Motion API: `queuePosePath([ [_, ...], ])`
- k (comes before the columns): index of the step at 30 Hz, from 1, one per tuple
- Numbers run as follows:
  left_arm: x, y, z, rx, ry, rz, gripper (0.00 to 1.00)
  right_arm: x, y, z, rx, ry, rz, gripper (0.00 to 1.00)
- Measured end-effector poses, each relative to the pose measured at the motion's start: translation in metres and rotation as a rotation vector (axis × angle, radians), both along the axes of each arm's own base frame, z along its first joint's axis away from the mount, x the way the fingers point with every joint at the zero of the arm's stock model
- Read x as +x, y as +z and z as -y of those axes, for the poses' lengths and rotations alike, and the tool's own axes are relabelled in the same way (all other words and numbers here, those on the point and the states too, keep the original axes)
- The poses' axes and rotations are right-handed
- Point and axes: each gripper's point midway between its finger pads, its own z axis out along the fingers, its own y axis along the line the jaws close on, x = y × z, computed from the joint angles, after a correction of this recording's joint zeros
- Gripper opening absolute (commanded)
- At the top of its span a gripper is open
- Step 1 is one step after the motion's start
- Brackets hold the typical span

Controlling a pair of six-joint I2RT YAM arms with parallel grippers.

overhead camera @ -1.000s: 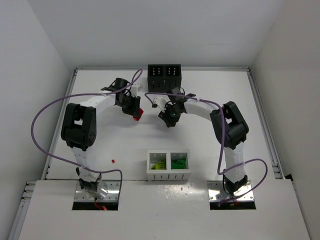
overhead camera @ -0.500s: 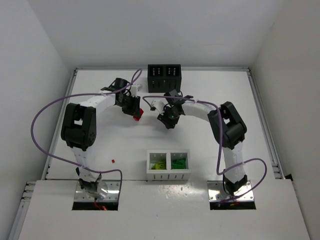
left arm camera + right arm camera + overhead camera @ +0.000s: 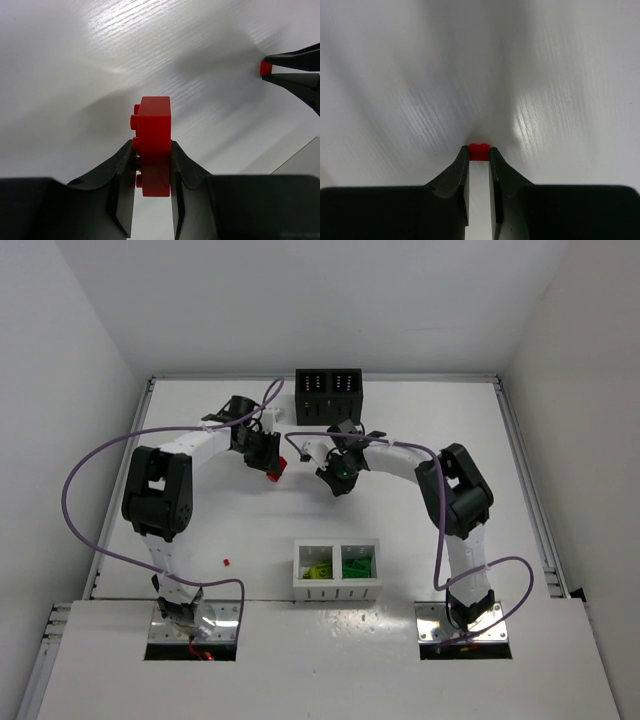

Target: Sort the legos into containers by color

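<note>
My right gripper is about to lift the tiny red lego outward over the black container's section on the left (image 3: pixel 313 382) in the top view, because the white container holds only yellows and greens.
My left gripper (image 3: pixel 152 150) is shut on a red lego (image 3: pixel 152 125) that stands on edge just above the table, studs to the left. My right gripper (image 3: pixel 479 156) is shut on a tiny red lego (image 3: pixel 479 151) at its very tips, low over the table. In the top view both grippers, left (image 3: pixel 270 466) and right (image 3: pixel 338 480), hang in front of the black container (image 3: pixel 328 395). The white container (image 3: pixel 337 590) stands near the front, with yellow legos (image 3: pixel 318 570) in its left compartment and dark green legos (image 3: pixel 356 566) in its right one.
A small red lego (image 3: pixel 227 562) lies alone on the table to the left of the white container. The right gripper's tips with the tiny red lego (image 3: pixel 265 68) show at the right edge of the left wrist view. Purple cables loop over both arms.
My right gripper has closed on the tiny red lego and drifted slightly left. The left arm and its red lego have stayed put.
</note>
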Motion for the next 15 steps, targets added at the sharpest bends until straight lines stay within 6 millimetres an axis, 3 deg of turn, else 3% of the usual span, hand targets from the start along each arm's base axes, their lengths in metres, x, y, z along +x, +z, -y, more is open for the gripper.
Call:
queuePosePath([
  [6,0.0,0.0,0.0,0.0,0.0,0.0,0.07,0.0,0.003,0.001,-0.002,-0.006,-0.009,0.03],
  [9,0.001,0.002,-0.001,-0.004,0.004,0.002,0.06,0.005,0.014,-0.003,0.015,-0.025,-0.011,0.0],
  [15,0.005,0.004,-0.009,-0.028,0.018,0.0,0.06,0.05,0.094,-0.036,0.174,-0.093,0.129,0.0],
])
